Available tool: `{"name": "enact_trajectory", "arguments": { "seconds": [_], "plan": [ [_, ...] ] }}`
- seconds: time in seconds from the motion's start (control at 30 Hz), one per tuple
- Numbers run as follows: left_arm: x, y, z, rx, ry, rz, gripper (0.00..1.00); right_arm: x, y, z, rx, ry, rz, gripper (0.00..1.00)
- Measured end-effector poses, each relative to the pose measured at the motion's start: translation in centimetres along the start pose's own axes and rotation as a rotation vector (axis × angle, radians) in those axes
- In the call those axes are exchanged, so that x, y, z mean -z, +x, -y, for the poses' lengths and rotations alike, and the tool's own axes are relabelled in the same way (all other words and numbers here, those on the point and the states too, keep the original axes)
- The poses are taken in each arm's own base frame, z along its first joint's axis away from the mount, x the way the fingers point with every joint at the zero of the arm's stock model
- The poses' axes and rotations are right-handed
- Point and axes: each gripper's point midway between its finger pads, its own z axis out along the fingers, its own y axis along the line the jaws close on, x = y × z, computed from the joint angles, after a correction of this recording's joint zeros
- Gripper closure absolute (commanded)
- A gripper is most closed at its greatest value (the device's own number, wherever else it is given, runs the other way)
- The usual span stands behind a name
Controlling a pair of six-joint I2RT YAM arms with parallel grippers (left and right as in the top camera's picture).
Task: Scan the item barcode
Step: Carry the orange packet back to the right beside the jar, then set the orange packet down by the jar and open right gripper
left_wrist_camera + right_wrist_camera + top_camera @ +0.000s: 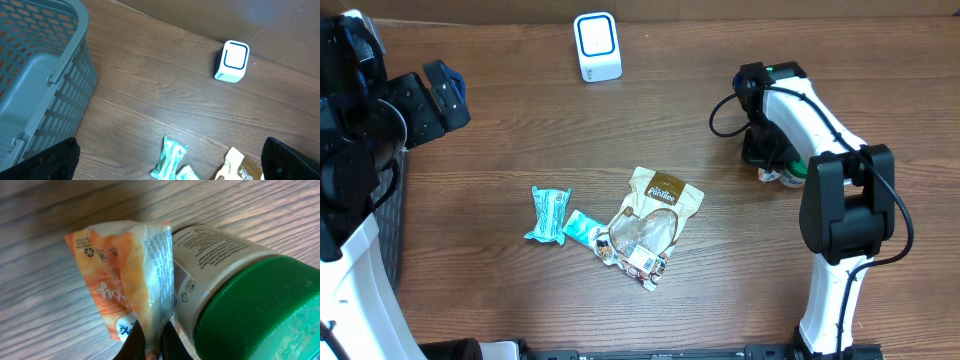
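Observation:
My right gripper needs to move to its right in the overhead view next and let go of the packet beside the green-lidded jar (796, 171) (240, 287), because the jar touching the packet is there.
My right gripper (152, 344) is shut on the edge of an orange and white tissue packet (122, 275), low over the table at the right. The packet rests against a jar with a green lid (262, 312). From above, the right gripper (775, 172) is mostly covered by its own arm. The white barcode scanner (597, 45) with a blue-rimmed face stands at the back centre, also seen in the left wrist view (232, 61). My left gripper (435, 95) hangs open high at the left, holding nothing; its dark fingers (52, 160) frame the table below.
A cream and brown pouch (650, 222) lies mid-table with two teal wrappers (549, 212) to its left. A grey mesh basket (40, 75) stands at the far left. The green-lidded jar (800, 170) sits beside the right gripper.

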Motion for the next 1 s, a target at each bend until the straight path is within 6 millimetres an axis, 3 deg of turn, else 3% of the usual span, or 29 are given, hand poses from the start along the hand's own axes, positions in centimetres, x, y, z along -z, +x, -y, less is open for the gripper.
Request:
{"name": "enact_trajectory", "arguments": {
  "seconds": [0.43,0.47,0.5,0.57,0.87,1.0],
  "plan": [
    [0.0,0.0,0.0,0.000,0.000,0.000,0.00,-1.5,-1.2,4.2,-0.104,0.020,-0.031,0.96],
    [0.0,0.0,0.0,0.000,0.000,0.000,0.01,-1.6,-1.3,4.4,-0.111,0.020,-0.033,0.86],
    [0.0,0.0,0.0,0.000,0.000,0.000,0.00,-1.8,-1.4,4.9,-0.124,0.019,-0.035,0.57],
    [0.0,0.0,0.0,0.000,0.000,0.000,0.01,-1.9,-1.5,4.9,-0.129,0.009,-0.039,0.40],
    [0.0,0.0,0.0,0.000,0.000,0.000,0.01,-1.8,-0.3,3.6,-0.043,-0.081,-0.100,0.37],
    [0.0,0.0,0.0,0.000,0.000,0.000,0.00,-0.6,-0.3,3.0,-0.018,-0.132,-0.114,0.36]
  ]
}}
